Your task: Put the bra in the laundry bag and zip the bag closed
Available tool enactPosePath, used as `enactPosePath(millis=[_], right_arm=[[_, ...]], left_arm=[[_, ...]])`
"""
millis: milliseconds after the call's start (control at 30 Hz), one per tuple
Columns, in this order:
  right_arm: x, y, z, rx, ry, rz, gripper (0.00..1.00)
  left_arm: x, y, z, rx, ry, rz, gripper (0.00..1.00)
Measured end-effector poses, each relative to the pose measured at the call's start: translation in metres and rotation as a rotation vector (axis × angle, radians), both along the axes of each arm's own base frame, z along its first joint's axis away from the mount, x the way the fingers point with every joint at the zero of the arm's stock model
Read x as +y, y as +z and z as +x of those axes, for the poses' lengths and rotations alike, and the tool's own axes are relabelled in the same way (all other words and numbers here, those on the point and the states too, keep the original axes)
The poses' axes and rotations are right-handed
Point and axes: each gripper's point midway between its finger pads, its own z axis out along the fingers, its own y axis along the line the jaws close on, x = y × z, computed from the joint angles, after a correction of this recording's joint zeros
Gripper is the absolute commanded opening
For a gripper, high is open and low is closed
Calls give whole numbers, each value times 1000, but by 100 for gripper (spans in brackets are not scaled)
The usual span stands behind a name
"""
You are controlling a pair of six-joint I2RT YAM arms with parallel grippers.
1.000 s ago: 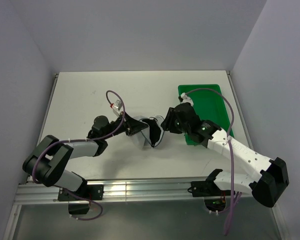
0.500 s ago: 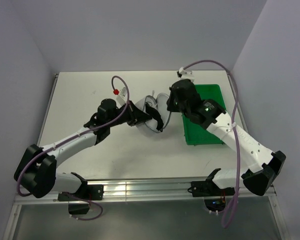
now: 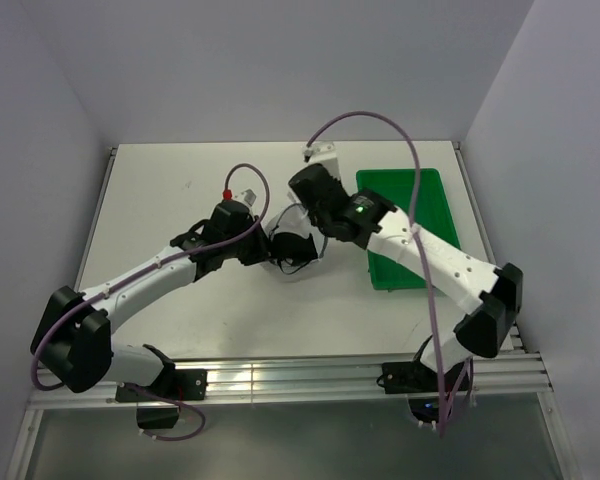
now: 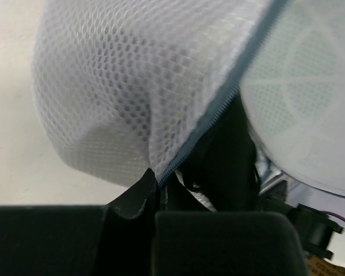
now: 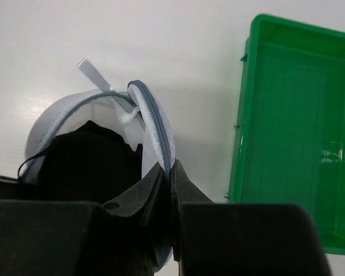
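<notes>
My left gripper should next pull the pinched zipper edge of the bag back a little, then open beside the bag's opening [image 4: 161, 179].
The pale mesh laundry bag [image 3: 292, 228] is held up open between both grippers at the table's middle. The black bra [image 3: 292, 248] sits inside its mouth, also seen in the right wrist view [image 5: 83, 167] and the left wrist view [image 4: 227, 155]. My left gripper [image 3: 263, 250] is shut on the bag's zipper edge [image 4: 187, 152] from the left. My right gripper [image 3: 310, 212] is shut on the zipper edge [image 5: 155, 135] at the bag's far side. A white pull tab [image 5: 95, 73] sticks out of the bag's rim.
A green plastic tray [image 3: 410, 225] lies to the right of the bag, under the right arm; it also shows in the right wrist view [image 5: 293, 126]. The white table [image 3: 160, 210] extends left and behind. Grey walls close in on the left, right and far sides.
The bag has stayed near the table's middle. The right arm swung left over the bag; the bra now sits deeper in the opening.
</notes>
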Motion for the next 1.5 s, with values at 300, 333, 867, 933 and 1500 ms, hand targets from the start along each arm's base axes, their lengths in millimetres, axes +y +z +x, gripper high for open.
enactPosePath(millis=[300, 333, 867, 933, 1500], right_arm=[[45, -71, -17, 102, 73, -152, 44], [50, -70, -20, 101, 85, -132, 47], [15, 12, -48, 21, 28, 291, 70], [-12, 6, -51, 24, -23, 337, 70], [-5, -151, -78, 338, -21, 526, 69]], left_arm=[[9, -28, -7, 67, -5, 89, 0], [9, -28, -7, 67, -5, 88, 0], [9, -27, -16, 102, -31, 7, 0], [10, -26, -17, 113, -36, -30, 0], [15, -39, -36, 251, -76, -259, 0]])
